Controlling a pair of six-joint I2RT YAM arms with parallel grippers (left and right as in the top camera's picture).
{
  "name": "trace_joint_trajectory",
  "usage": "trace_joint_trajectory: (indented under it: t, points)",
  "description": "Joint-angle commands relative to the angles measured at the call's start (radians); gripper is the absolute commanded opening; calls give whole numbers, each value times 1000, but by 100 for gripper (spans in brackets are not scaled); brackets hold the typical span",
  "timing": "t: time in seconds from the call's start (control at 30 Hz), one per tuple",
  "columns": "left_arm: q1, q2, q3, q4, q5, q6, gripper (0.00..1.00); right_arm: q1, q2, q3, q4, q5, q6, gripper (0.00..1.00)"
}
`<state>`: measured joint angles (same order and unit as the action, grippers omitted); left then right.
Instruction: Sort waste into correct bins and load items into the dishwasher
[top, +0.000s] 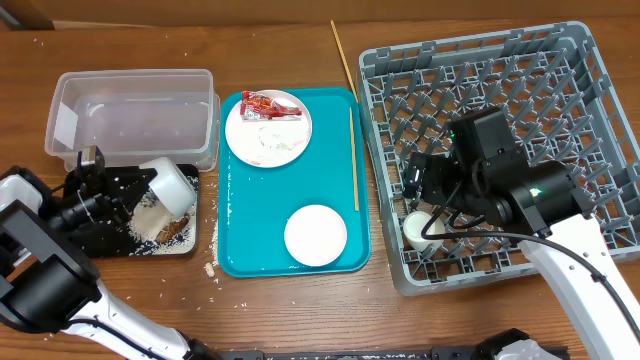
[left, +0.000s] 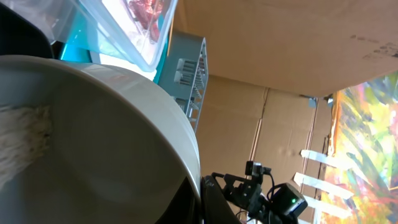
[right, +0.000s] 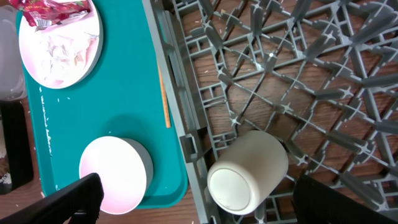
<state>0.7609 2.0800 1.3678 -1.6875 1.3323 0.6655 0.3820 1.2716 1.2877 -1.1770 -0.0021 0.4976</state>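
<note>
My left gripper next swings right in the overhead view to the bare patch beside the pink dish, levels the bowl (top: 172, 185), lowers and releases.
My left gripper (top: 140, 190) is shut on the rim of the greyish-white bowl (top: 172, 185), holding it tilted over the black tray (top: 110, 245). Rice (left: 25, 137) clings inside the bowl (left: 112, 143). Rice (top: 150, 225) and a brown lump (top: 178, 232) lie in the black tray. My right gripper (top: 425, 200) is open above the white cup (top: 420, 230), which lies on its side in the grey dish rack (top: 560, 90). The cup (right: 245, 168) sits well below the spread fingers (right: 205, 202). The white plate (top: 268, 128) holds the red wrapper (top: 270, 104) and paper scrap (top: 272, 135).
The clear tub (top: 130, 110) stands behind the black tray. The teal tray (top: 240, 250) also carries the pink dish (top: 315, 235) and one chopstick (top: 353, 160). Another chopstick (top: 345, 55) lies on the table behind. Loose rice (top: 212, 268) lies beside the teal tray.
</note>
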Motion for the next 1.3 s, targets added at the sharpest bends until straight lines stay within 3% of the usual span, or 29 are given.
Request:
trace_joint_trajectory:
  t: [0.0,0.17,0.23,0.27,0.3,0.33,0.4,0.5,0.57,0.63,0.67,0.87,0.9,0.93,1.03,1.17,1.27]
  points:
    - [-8,3,4,-4,27,35,4,4,-3,15,-2,1,4,100]
    - [-9,0,4,-4,17,2,4,4,-3,15,-2,1,0,100]
    - [-8,-3,6,77,40,100,4,4,-3,15,-3,1,0,100]
    - [-6,0,6,153,20,32,4,4,-3,15,-2,1,0,100]
    - [-6,8,6,180,-11,-124,4,4,-3,15,-2,1,0,100]
    - [-10,11,5,130,-23,-204,4,4,-3,15,-2,1,0,100]
    - [-24,3,6,43,54,31,4,4,-3,15,-4,1,0,100]
    - [-27,3,8,39,26,-33,4,4,-3,15,-5,1,0,100]
    - [-28,2,10,52,48,31,4,4,-3,15,-6,1,0,100]
    - [-31,3,10,40,19,-31,4,4,-4,15,-6,1,0,100]
    - [-34,1,10,-1,17,2,4,4,-4,15,-9,1,0,100]
    - [-181,-193,5,9,-168,39,4,4,-4,15,-5,1,0,100]
    - [-207,-226,5,31,-209,5,4,4,-4,15,-4,1,0,100]
    - [-248,-277,5,90,-307,-110,4,4,-4,15,-4,1,0,100]
    - [-433,-430,2,277,-805,-586,4,4,-4,15,-4,1,0,100]
    - [-710,-512,-1,335,-1069,-803,4,4,-3,15,-1,1,0,100]
    - [-1031,-482,-47,411,-1378,-1079,14,4,-3,15,-1,1,0,100]
